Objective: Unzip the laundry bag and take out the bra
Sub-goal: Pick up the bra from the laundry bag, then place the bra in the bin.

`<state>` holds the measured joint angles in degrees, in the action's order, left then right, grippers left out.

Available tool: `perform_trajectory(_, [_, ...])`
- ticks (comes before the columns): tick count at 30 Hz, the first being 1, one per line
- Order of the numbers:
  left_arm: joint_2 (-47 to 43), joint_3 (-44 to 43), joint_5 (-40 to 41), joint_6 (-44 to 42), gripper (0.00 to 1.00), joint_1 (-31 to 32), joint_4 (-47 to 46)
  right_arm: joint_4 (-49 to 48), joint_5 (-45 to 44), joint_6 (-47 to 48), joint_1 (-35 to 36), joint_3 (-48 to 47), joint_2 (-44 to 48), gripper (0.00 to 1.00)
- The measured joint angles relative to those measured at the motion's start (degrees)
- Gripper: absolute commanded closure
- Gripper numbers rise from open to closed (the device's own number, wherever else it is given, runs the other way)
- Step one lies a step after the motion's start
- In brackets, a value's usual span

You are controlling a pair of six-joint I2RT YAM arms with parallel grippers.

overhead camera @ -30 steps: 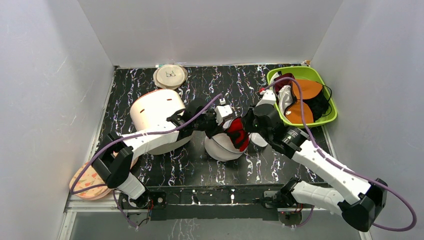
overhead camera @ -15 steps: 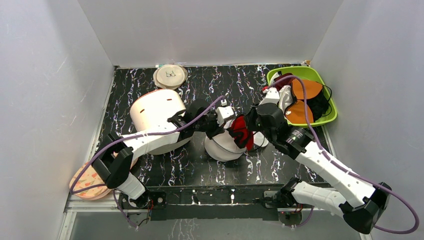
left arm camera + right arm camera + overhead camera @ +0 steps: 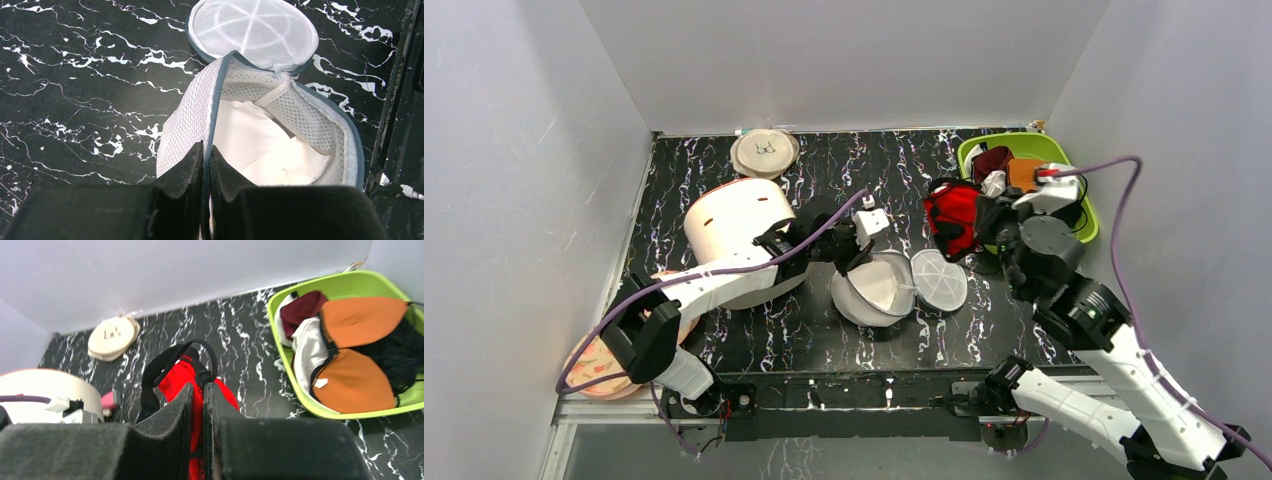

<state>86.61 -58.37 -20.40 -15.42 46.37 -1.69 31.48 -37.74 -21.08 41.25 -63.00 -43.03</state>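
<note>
I will next swing my right gripper over the green bin and down toward the orange bra cups to let go of the red bra, because other garments are already there.
The laundry bag is a white mesh pouch lying open at the table's middle, its round lid flopped to the right. In the left wrist view the bag shows a white inside. My left gripper is shut on the bag's blue zip rim; it also shows in the top view. My right gripper is shut on the red bra with black straps. It holds the bra in the air, right of the bag and left of the green bin.
A green bin at the back right holds orange bra cups and a dark maroon garment. A big cream cylinder stands left of the bag. A flat beige disc lies at the back. A patterned item lies at the front left.
My right gripper has lifted the red bra out of the bag and carried it up and to the right. The bag's lid has stayed open to the right. The left gripper kept its hold.
</note>
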Motion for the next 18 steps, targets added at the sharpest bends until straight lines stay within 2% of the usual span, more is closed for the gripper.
perform_trajectory(7, [-1.44, 1.2, 1.33, 0.11, 0.64, 0.0, -1.29, -7.1, -7.34, 2.95, 0.0, 1.05, 3.98, 1.0])
perform_trajectory(11, [-3.56, 2.03, 2.67, 0.68, 0.41, 0.02, -2.71, -11.41, -10.69, 4.66, 0.0, 3.23, 2.23, 1.0])
perform_trajectory(12, [-3.78, 2.12, 2.75, 0.46, 0.33, 0.02, -2.82, -12.55, -11.87, 4.92, 0.0, 3.78, 1.25, 1.0])
perform_trajectory(14, [-4.98, 3.02, 3.45, 0.72, 0.24, 0.07, -4.13, -14.58, -14.36, 5.7, 0.0, 4.83, -1.07, 1.0])
perform_trajectory(18, [-8.85, 5.77, 4.83, 1.36, 0.14, 0.11, -6.34, -18.78, -18.43, 7.58, -0.13, 6.91, -6.08, 1.0])
